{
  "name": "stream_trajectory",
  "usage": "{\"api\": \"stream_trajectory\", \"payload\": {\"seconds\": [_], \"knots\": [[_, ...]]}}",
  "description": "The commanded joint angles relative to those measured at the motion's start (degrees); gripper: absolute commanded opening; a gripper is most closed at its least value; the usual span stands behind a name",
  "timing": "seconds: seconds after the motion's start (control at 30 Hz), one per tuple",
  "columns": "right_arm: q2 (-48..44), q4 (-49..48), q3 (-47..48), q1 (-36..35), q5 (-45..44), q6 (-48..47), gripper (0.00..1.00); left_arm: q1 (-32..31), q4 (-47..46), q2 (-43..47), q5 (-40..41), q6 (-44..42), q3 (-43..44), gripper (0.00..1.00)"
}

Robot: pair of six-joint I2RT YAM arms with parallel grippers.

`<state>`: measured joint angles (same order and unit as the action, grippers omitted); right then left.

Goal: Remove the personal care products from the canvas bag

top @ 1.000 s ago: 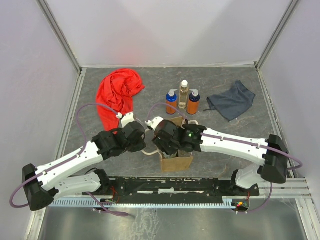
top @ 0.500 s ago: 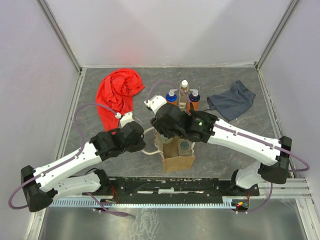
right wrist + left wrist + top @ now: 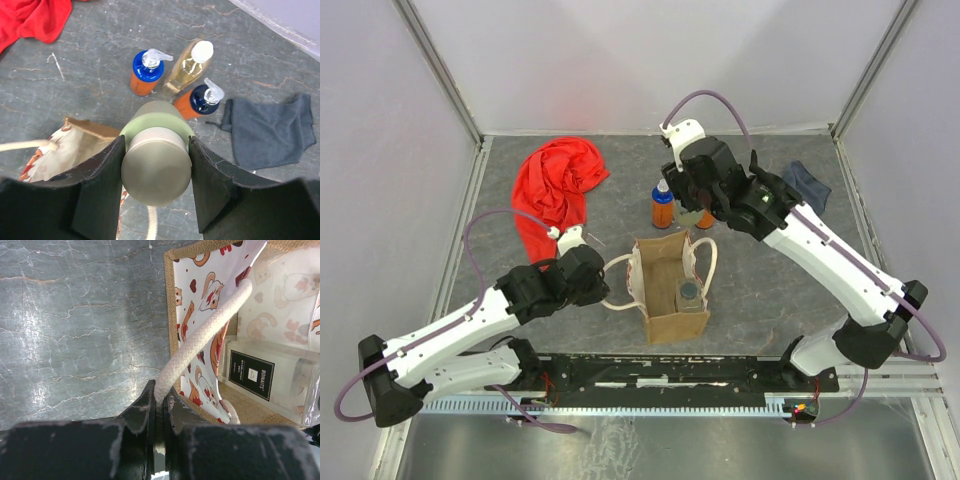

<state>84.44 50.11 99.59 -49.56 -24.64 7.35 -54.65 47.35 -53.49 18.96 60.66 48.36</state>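
Note:
Next, my right gripper lowers onto the gap between the bag (image 3: 665,318) and the orange bottles, since the pale green white-capped bottle hangs in the air above the table.
The canvas bag (image 3: 665,318) stands open near the front middle. My left gripper (image 3: 592,270) is shut on its left cream handle (image 3: 200,337) and holds it out to the left. A clear squarish dark-capped bottle (image 3: 690,296) stands inside the bag, and its black label shows in the left wrist view (image 3: 251,375). My right gripper (image 3: 692,208) is shut on the pale green white-capped bottle (image 3: 156,170) and holds it in the air behind the bag. Below it stand two orange bottles with blue tops (image 3: 146,73) (image 3: 200,101) and the slim amber bottle (image 3: 187,67).
A red cloth (image 3: 557,185) lies at the back left. A dark blue-grey cloth (image 3: 810,185) lies at the back right, partly behind my right arm. Walls close in the table at the back and on both sides.
My right gripper has lifted the pale green bottle out of the bag and carried it back over the standing bottles. My left gripper has kept its hold on the handle.

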Motion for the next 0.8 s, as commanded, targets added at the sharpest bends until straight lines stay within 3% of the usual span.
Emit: {"api": "stream_trajectory", "payload": {"seconds": [0.0, 0.4, 0.77], "knots": [[-0.25, -10.11, 3.40, 2.27, -0.93, -3.89, 0.43, 0.12, 0.50, 0.85, 0.48, 1.91, -0.03, 0.10], [8.47, -20.37, -4.50, 9.47, 3.66, -4.34, 0.42, 0.09, 1.33, 1.94, 0.49, 2.92, 0.02, 0.10], [15.36, -24.66, -9.07, 11.40, 7.39, 0.47, 0.43, 0.13, 2.99, 2.33, 0.81, 3.08, 0.85, 0.10]]}}
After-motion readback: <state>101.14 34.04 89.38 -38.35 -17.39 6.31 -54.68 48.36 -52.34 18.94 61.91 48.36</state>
